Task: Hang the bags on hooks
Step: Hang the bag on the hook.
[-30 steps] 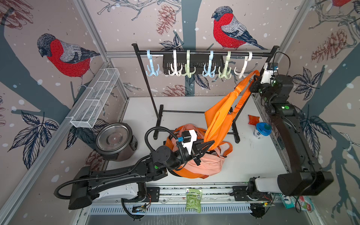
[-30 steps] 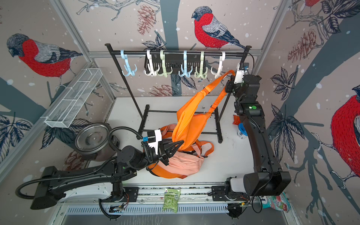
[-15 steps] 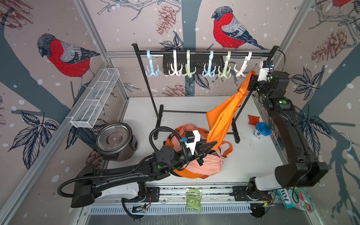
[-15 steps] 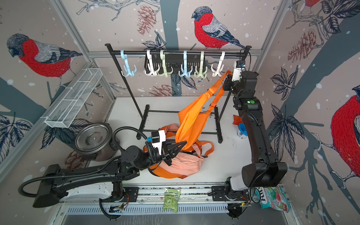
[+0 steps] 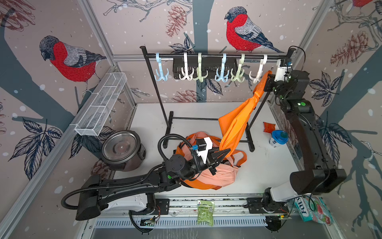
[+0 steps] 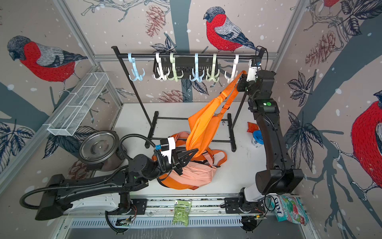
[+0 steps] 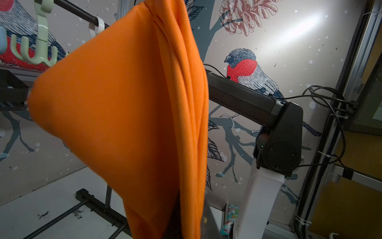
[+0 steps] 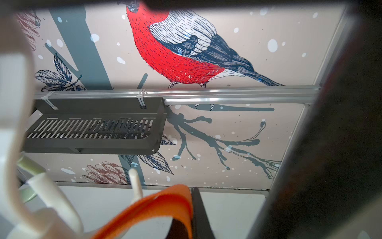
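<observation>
I will lower my right gripper close to the white hook, bring the strap onto its pegs and let go, because the strap loop is already beside them.
An orange bag (image 5: 235, 122) (image 6: 204, 124) hangs stretched between my two grippers. My right gripper (image 5: 266, 82) (image 6: 240, 80) is shut on its strap (image 8: 161, 207), high up beside the white hook (image 5: 257, 76) (image 6: 231, 76) at the right end of the black rail (image 5: 206, 55). In the right wrist view the strap loop lies next to a white prong (image 8: 135, 182). My left gripper (image 5: 226, 152) (image 6: 195, 151) is shut on the bag's lower end, above the table. In the left wrist view the orange fabric (image 7: 124, 103) hides the jaws.
A peach and orange backpack (image 5: 215, 175) lies under the left wrist. Several more coloured hooks hang along the rail. A steel pot (image 5: 122, 148) and a wire basket (image 5: 101, 103) stand left. A blue-lidded cup (image 5: 278, 138) and an orange packet (image 5: 268, 126) sit right.
My right gripper has carried the strap up and back, closer to the white hook. The bag now hangs steeper. My left gripper has shifted slightly right with the bag's lower end.
</observation>
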`<action>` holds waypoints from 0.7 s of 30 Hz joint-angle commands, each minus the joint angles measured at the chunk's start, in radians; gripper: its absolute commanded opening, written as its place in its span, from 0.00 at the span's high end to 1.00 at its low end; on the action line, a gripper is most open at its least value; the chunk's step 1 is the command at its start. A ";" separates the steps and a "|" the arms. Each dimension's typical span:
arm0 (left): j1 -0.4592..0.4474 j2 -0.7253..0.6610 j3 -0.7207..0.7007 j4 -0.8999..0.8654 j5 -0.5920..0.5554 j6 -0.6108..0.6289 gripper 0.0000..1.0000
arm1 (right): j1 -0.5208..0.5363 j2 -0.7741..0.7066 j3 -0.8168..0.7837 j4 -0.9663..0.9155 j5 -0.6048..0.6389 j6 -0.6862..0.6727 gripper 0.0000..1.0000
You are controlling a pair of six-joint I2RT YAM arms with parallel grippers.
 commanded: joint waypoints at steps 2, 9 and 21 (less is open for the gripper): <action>-0.005 0.007 0.000 0.029 0.034 -0.034 1.00 | 0.001 0.018 0.006 0.038 0.026 -0.007 0.98; -0.004 0.002 -0.028 0.031 0.022 -0.062 1.00 | 0.011 0.005 -0.053 0.048 0.025 -0.014 0.97; -0.005 -0.022 -0.012 -0.066 -0.026 -0.080 1.00 | 0.046 -0.048 -0.127 0.072 0.056 -0.032 0.95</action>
